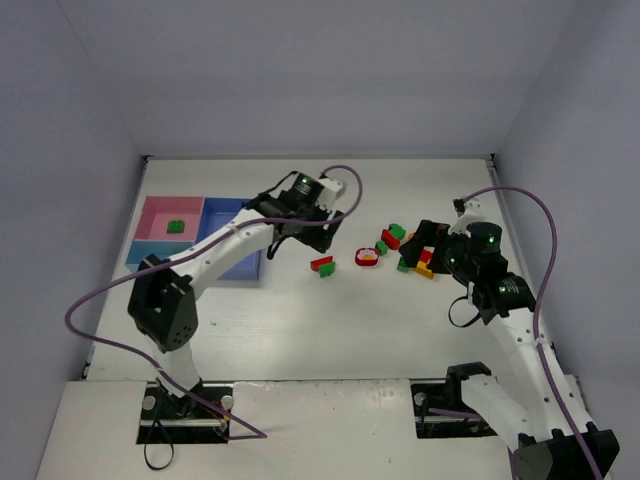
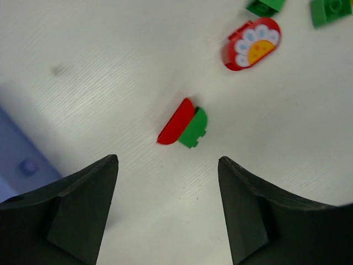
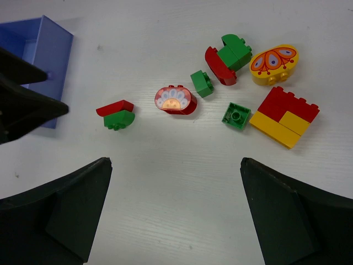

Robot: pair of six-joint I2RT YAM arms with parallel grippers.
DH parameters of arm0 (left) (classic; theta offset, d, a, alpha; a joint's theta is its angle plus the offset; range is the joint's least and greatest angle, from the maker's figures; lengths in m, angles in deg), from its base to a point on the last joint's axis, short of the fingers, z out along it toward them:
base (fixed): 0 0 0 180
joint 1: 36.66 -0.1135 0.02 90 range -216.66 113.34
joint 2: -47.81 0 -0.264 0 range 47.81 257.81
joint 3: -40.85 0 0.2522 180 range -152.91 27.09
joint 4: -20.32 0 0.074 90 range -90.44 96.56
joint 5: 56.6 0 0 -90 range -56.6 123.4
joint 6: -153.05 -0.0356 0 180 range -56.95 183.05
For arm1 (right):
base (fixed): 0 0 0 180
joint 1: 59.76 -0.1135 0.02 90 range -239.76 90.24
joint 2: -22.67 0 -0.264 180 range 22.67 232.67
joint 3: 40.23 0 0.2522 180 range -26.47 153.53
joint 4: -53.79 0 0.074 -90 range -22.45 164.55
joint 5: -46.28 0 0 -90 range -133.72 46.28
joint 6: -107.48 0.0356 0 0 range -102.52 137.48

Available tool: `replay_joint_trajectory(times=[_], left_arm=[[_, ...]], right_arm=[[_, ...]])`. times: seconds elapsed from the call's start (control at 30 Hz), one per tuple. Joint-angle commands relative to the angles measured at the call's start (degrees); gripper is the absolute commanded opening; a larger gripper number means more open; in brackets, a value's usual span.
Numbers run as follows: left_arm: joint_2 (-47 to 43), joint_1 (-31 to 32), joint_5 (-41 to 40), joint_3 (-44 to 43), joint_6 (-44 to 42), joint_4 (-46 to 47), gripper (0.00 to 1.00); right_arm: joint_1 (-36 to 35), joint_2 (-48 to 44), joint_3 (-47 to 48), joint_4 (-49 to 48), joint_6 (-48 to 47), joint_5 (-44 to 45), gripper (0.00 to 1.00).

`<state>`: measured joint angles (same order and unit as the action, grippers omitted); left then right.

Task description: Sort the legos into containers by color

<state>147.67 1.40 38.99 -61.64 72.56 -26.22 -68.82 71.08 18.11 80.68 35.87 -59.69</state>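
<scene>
The red flower brick [image 1: 367,257] [image 2: 252,44] is lying loose, so my left gripper should move down and to the right in the top view, past the half-round pair, and onto it.
Several red, green and yellow legos lie loose on the white table. A red and green half-round pair [image 1: 322,265] lies just ahead of my left gripper [image 2: 166,160], which is open and empty; the pair [image 2: 182,122] shows between its fingers. A red flower brick [image 2: 252,44] lies beyond it. My right gripper [image 3: 175,161] is open and empty above the table, near the flower brick [image 3: 175,100], a small green brick [image 3: 236,116], a red and yellow block [image 3: 284,116] and a yellow oval brick [image 3: 274,63]. The joined trays stand at the left: pink [image 1: 160,212], blue [image 1: 238,262], light-blue [image 1: 148,256]. One green lego [image 1: 176,226] lies in the pink tray.
The blue tray's corner [image 2: 16,149] lies close to my left gripper's left finger. My left gripper [image 3: 25,105] shows beside that tray [image 3: 52,49] in the right wrist view. Grey walls enclose the table on three sides.
</scene>
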Motion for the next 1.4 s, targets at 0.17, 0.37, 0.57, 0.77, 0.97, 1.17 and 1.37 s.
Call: replay_joint_trajectory(times=[0.17, 0.37, 0.57, 0.77, 0.97, 1.17, 1.37], left_arm=[[13.25, 6.58, 11.81, -15.5, -19.62, 1.57, 0.68], [22.21, 9.22, 11.99, -20.51, -22.88, 2.54, 0.69], [27.23, 9.31, 9.63, -23.16, -21.91, 4.47, 0.69], [31.28, 9.13, 5.58, -25.44, -21.21, 7.28, 0.66], [31.02, 8.78, 6.28, -24.22, -19.89, 10.89, 0.53], [25.93, 6.86, 7.25, -16.59, -16.29, 16.33, 0.2], [14.95, 2.73, 3.47, -8.49, -9.53, 18.45, 0.14]], right_arm=[[-0.34, -3.22, 3.32, 0.41, -0.29, -0.12, 1.0], [-0.26, -5.51, 3.15, 2.17, 0.76, 0.5, 1.0], [-0.34, -6.48, 3.5, 3.4, 1.38, 0.32, 1.0], [-0.34, -6.74, 3.85, 3.84, 1.73, -0.47, 1.0], [-0.26, -7.36, 3.59, 4.19, 1.65, -0.21, 1.0], [-0.34, -7.88, 3.59, 4.45, 1.47, 0.06, 1.0], [-0.34, -7.71, 4.11, 4.37, 1.38, 0.06, 1.0]])
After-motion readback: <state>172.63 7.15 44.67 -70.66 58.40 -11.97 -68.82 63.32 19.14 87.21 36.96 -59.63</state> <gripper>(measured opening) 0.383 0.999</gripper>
